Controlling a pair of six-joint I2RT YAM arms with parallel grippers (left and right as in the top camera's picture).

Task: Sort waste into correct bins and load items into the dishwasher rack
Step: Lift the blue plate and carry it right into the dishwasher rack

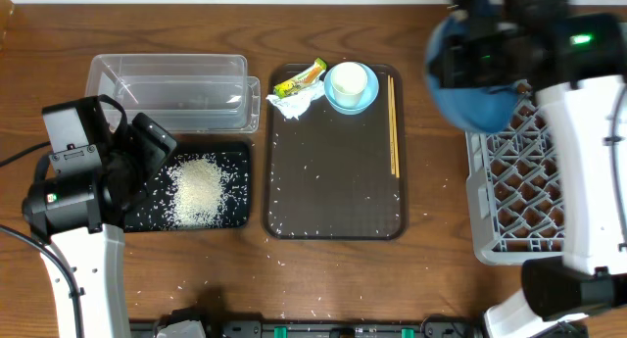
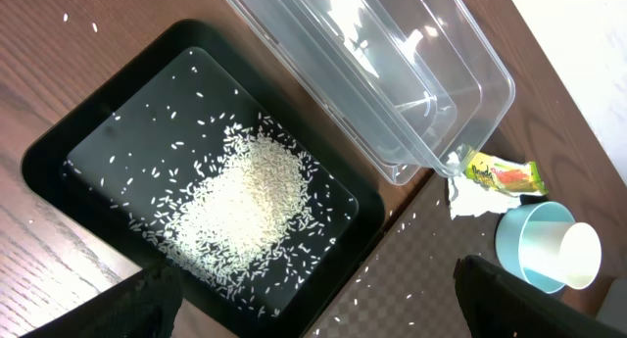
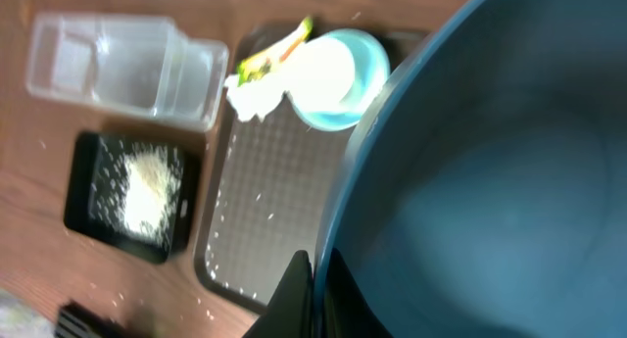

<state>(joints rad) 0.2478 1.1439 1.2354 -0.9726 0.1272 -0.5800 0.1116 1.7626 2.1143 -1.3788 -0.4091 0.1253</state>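
Note:
My right gripper swings over the rack's far grid (image 1: 532, 108) next, turns to tip the dish, lowers it and then releases it, since the dish juts past the rack's side.
My right gripper (image 3: 315, 289) is shut on the rim of the wide dark blue dish (image 3: 490, 181), holding it in the air above the far left corner of the grey dishwasher rack (image 1: 519, 186). My left gripper (image 2: 313, 323) hangs open over the far left corner of the black tray (image 2: 44, 167), which holds a heap of rice (image 2: 250, 196). Behind that tray stands the clear tub (image 1: 171, 88). On the brown serving tray (image 1: 338, 196) lie the yellow-green wrapper (image 1: 300, 78), the white paper scrap (image 1: 294, 104) and the chopsticks (image 1: 394, 122). Also there is the light blue bowl (image 1: 364, 100) with the cup (image 1: 349, 81) in it.
Loose rice grains are scattered over the serving tray, the black tray's edges and the table (image 1: 431, 260) in front. The rack sits at the table's right edge under my right arm (image 1: 588, 132).

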